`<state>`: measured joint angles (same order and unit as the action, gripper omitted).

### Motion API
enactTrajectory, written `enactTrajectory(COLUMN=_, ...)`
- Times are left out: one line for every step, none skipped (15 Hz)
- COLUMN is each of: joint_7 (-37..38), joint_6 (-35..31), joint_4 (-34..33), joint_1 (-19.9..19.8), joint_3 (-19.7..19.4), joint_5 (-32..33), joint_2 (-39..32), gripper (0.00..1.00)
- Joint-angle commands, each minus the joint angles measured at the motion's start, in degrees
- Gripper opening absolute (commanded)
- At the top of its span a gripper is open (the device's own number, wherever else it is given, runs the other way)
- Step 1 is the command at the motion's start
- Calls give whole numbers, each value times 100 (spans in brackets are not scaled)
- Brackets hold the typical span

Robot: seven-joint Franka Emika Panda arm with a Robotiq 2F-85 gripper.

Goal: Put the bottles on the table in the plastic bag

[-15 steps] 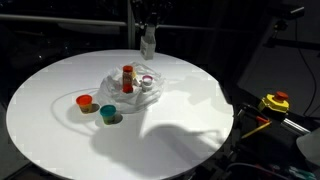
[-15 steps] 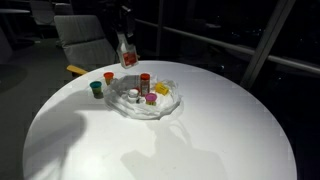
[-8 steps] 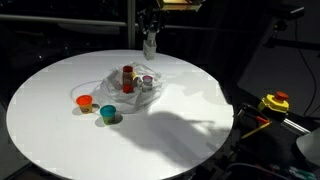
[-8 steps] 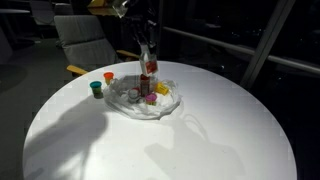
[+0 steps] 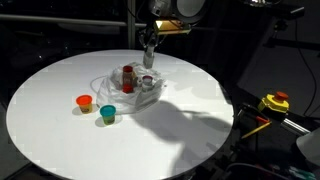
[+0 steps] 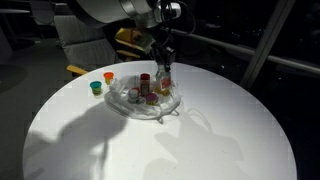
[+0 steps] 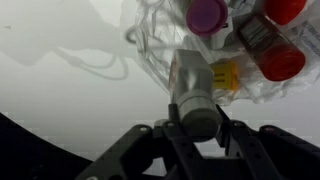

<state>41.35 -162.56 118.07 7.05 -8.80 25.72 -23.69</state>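
Observation:
The clear bottle will go down beside the yellow piece in the plastic bag next, carried by my gripper. Then my gripper will let go of the bottle.
My gripper (image 7: 198,125) is shut on a clear bottle with a grey cap (image 7: 192,92) and holds it upright just above the clear plastic bag (image 7: 150,45). In both exterior views the held bottle (image 5: 149,52) (image 6: 164,78) hangs over the bag (image 5: 112,86) (image 6: 132,108), which lies on the white round table (image 5: 60,130) (image 6: 220,140). Inside the bag stand a red-capped bottle (image 5: 128,76) (image 7: 270,55), a purple-capped one (image 7: 207,14) and a yellow piece (image 7: 228,75).
An orange cup (image 5: 85,102) (image 6: 108,77) and a teal cup (image 5: 108,113) (image 6: 96,88) stand on the table beside the bag. A chair (image 6: 85,45) stands behind the table. A yellow-red device (image 5: 274,102) lies off the table's edge.
The arm has carried the bottle from high above the bag across to its far side and lowered it there. The cups and the bag have not moved.

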Motion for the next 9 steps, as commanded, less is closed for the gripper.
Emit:
enactTrajectory(joint_7=-291, joint_6=-445, joint_4=-293, joint_1=116, joint_3=-229, joint_5=-382, joint_2=-355, gripper=17)
enactTrajectory(joint_7=-371, joint_6=-515, joint_4=-336, joint_1=125, joint_3=-255, joint_5=-496, joint_2=-424, gripper=17)
enactTrajectory(joint_7=-504, joint_6=-565, joint_4=-329, joint_1=97, joint_3=-224, joint_5=-671, joint_2=-449, gripper=17)
enactTrajectory(joint_7=-616, joint_6=-581, joint_4=-355, joint_1=82, joint_3=-194, joint_5=-844, joint_2=-486, gripper=17)
enactTrajectory(joint_7=-755, joint_6=-585, joint_4=-353, joint_1=59, joint_3=-154, joint_5=-1014, joint_2=-502, gripper=17)
enactTrajectory(joint_7=-904, joint_6=-567, joint_4=-362, joint_1=31, joint_3=-112, joint_5=-1190, joint_2=-521, gripper=17)
enactTrajectory(joint_7=-1037, joint_6=-531, joint_4=-376, joint_1=9, joint_3=-74, joint_5=-1360, joint_2=-533, gripper=17)
enactTrajectory(joint_7=-1165, joint_6=-488, joint_4=-376, joint_1=-3, joint_3=-54, joint_5=-1516, joint_2=-549, gripper=17)
enactTrajectory(joint_7=-1263, joint_6=-504, joint_4=-382, joint_1=15, joint_3=-79, joint_5=-1627, joint_2=-581, gripper=17)
